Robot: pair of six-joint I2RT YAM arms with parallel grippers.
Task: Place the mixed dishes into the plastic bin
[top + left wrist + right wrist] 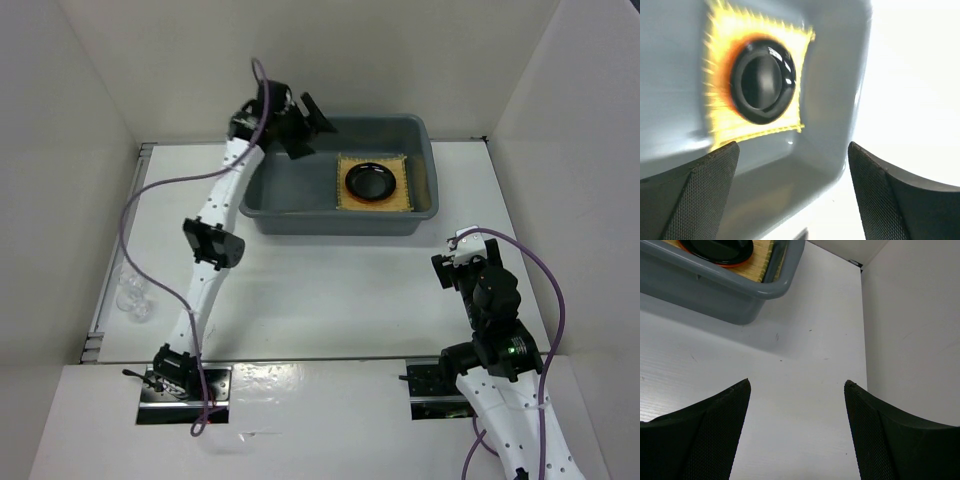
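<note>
My left gripper swings from the bin [290,205] back toward the metal bar and down onto the clear glass cup's rim next, as the cup still sits outside the bin.
The dark grey plastic bin [290,205] stands at the table's far middle. In its right half lies the tan woven mat [405,185], with the black plate [372,181] stacked on the orange plate, of which only a rim shows [726,62]. My left gripper [312,130] is open and empty, above the bin's far left corner. Its view shows the black plate [762,82] on the mat [730,127]. My right gripper [462,258] is open and empty over the table, right of the bin [740,295]. Two clear glass cups [133,297] sit at the table's left edge.
White walls enclose the table on the left, back and right; the right wall [915,330] stands close to my right gripper. A metal rail [110,290] runs along the left edge beside the cups. The arm bases [180,385] sit at the near edge.
</note>
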